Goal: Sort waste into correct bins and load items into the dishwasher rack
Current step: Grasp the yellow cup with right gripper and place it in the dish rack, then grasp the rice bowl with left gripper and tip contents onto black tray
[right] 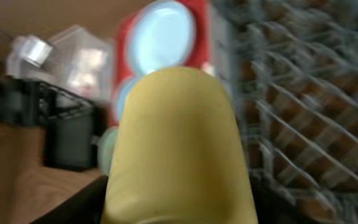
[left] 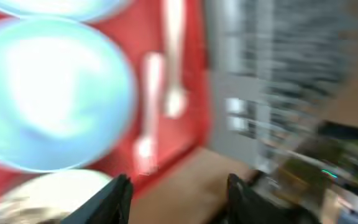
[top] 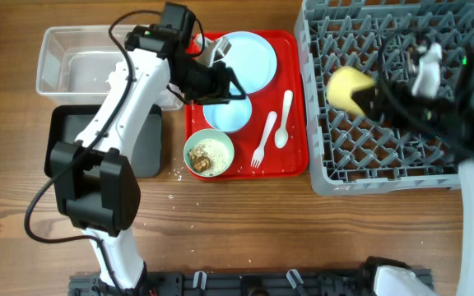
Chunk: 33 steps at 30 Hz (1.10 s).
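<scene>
The near corner of the dishwasher rack beside the red tray is empty, so my right gripper will move the small yellow cup (top: pixel 349 87) back and down into it next.
My right gripper (top: pixel 367 97) is shut on the small yellow cup (top: pixel 349 87), held over the left part of the grey dishwasher rack (top: pixel 401 177); the cup fills the right wrist view (right: pixel 179 149). My left gripper (top: pixel 233 89) is open and empty above the red tray, over the light blue bowl (top: pixel 226 115). The light blue plate (top: pixel 249 57), the white fork (top: pixel 262 140) and the white spoon (top: pixel 284 119) lie on the tray. The pale green bowl (top: pixel 210 154) holds rice-like grains and brown bits. The left wrist view is blurred and shows the blue bowl (left: pixel 51 93) and my open fingers (left: pixel 179 199).
The red tray (top: pixel 293 164) lies in the middle. The clear tub (top: pixel 56 53) stands at the back left and the black tub (top: pixel 64 136) in front of it. A few white grains lie on the wood near the tray's front left corner (top: pixel 175 171).
</scene>
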Available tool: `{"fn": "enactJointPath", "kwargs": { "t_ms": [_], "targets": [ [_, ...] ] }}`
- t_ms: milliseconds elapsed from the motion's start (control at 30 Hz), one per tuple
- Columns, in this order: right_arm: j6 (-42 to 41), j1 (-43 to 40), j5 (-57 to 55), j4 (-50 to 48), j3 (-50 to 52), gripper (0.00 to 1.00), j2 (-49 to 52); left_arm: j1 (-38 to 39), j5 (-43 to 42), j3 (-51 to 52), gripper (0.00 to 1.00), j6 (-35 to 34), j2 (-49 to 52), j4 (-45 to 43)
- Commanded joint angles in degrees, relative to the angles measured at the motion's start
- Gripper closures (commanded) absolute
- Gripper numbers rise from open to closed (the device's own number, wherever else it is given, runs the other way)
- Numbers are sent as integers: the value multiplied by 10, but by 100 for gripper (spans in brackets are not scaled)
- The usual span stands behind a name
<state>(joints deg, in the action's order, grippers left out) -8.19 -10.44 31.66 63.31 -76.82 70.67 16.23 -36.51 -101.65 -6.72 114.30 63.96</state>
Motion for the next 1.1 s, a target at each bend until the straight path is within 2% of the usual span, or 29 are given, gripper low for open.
{"fn": "enactJointPath", "kwargs": {
  "t_ms": [0,167,333,433,467,533,600,667,700,867,1000,1067],
  "targets": [
    [-27,40,-234,84,3,57,1,4,156,-7,49,-1,-10,-7],
    [-57,116,-306,148,4,56,109,4,163,-7,50,-1,-10,-12],
    [-53,145,-301,144,4,56,211,4,171,-7,49,-1,-10,-12],
    [-54,154,-301,130,4,18,224,4,171,-7,48,-1,-10,-12],
    [-54,154,-301,124,1,12,221,4,171,-7,47,-1,-10,-12],
    [-54,152,-296,126,-21,7,214,6,171,-7,55,-8,-10,-1],
    [-53,152,-282,137,-73,3,195,16,171,-7,55,-42,-11,21],
    [-53,153,-282,141,-133,3,182,41,181,-7,55,-89,-10,52],
    [-53,153,-282,136,-158,3,176,63,221,-6,56,-134,-10,70],
    [-37,153,-291,121,-166,3,174,166,346,68,55,-269,-10,54],
    [-20,153,-291,121,-166,2,174,188,351,167,59,-285,-10,-42],
    [-18,153,-291,121,-166,3,174,188,349,207,70,-285,-10,-83]
  ]
}}
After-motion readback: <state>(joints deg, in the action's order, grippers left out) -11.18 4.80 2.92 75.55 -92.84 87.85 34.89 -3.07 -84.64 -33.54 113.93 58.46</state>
